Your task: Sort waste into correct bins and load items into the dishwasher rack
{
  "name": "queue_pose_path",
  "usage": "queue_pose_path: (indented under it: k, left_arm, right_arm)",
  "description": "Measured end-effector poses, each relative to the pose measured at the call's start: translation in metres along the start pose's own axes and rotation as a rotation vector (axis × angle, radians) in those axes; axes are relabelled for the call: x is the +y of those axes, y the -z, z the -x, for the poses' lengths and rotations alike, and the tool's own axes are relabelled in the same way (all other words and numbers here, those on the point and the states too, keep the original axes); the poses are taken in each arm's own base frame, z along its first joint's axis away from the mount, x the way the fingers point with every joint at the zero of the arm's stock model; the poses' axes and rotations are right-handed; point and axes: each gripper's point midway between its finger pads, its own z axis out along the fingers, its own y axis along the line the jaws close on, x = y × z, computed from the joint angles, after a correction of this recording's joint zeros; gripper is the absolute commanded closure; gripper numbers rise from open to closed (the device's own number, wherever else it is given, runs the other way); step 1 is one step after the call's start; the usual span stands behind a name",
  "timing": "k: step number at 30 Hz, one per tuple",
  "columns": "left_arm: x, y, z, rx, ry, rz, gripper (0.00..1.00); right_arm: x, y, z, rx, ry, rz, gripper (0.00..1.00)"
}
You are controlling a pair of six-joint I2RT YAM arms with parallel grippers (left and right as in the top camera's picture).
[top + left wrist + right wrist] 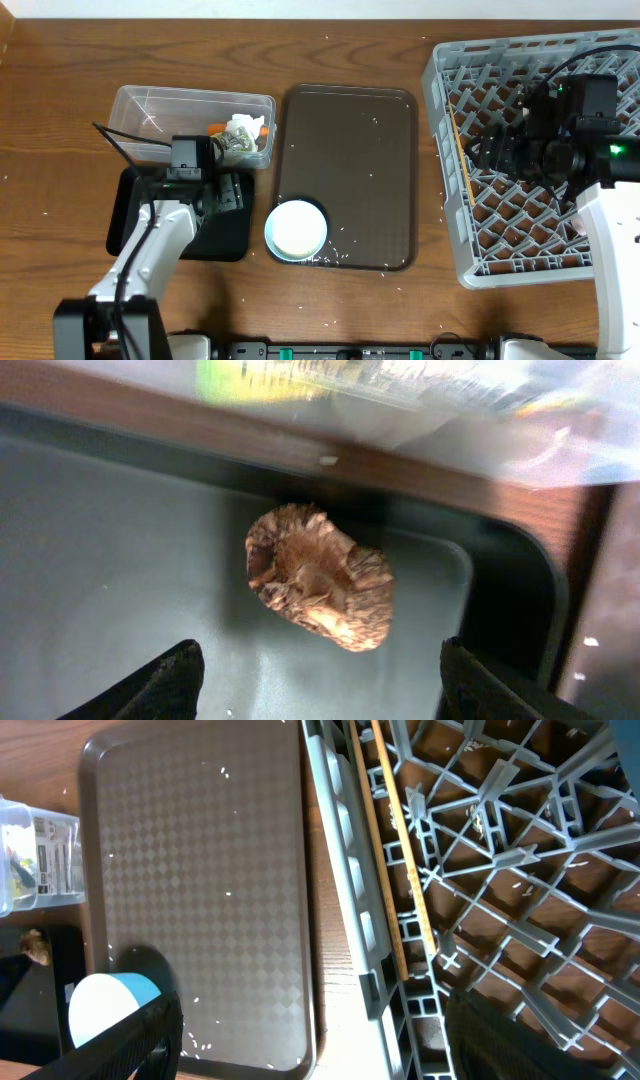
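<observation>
Next, my left gripper swings to the right in the overhead view, then down onto the pale-blue bowl's rack-facing rim (324,230), since the food lump is already binned.
The small brown food lump (320,575) lies loose on the floor of the shallow black bin (100,530), just beyond my fingertips. My left gripper (320,690) hangs open over it, low above this black bin (135,225), with its jaws wide apart and nothing between them. The clear tub (170,105) behind holds the crumpled white-and-green wrapper (238,137) and an orange piece (262,131). My right gripper (485,150) is open and empty over the left side of the grey dishwasher rack (540,60). Chopsticks (395,840) lie along that side of the rack (500,890). The pale-blue bowl (296,230) sits at the serving tray's near left corner.
A large brown serving tray (350,130) lies between the bins and the rack, with white rice grains (340,250) scattered along its near edge. More grains speckle the wooden table (60,80). The rack's left wall (345,920) stands directly under my right fingers.
</observation>
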Motion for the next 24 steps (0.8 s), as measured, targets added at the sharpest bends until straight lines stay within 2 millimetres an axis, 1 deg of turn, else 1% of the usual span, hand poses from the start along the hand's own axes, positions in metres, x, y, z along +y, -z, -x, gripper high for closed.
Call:
queue_pose_path:
  k: [4, 8, 15, 17, 19, 21, 24]
  left_arm:
    - [0.002, -0.015, -0.002, 0.02, 0.007, 0.007, 0.28]
    - [0.003, -0.021, -0.007, 0.045, 0.005, 0.012, 0.28]
    - [0.003, -0.021, -0.008, 0.051, 0.006, 0.013, 0.3]
    - [0.004, -0.021, -0.011, 0.061, 0.005, 0.014, 0.33]
    - [0.004, -0.021, -0.016, 0.082, 0.006, 0.013, 0.35]
    - [0.004, -0.018, -0.026, 0.124, 0.004, 0.008, 0.36]
    - [0.003, -0.007, -0.036, 0.159, 0.004, -0.001, 0.36]
  right_arm:
    - [0.0, 0.0, 0.0, -0.001, 0.0, 0.001, 0.23]
    - [0.0, 0.0, 0.0, -0.001, 0.0, 0.001, 0.23]
    - [0.0, 0.0, 0.0, -0.001, 0.0, 0.0, 0.23]
    - [0.0, 0.0, 0.0, -0.001, 0.0, 0.0, 0.23]
    - [0.0, 0.0, 0.0, -0.001, 0.0, 0.0, 0.23]
    - [0.0, 0.0, 0.0, -0.001, 0.0, 0.0, 0.23]
    - [0.0, 0.0, 0.001, -0.003, 0.0, 0.0, 0.22]
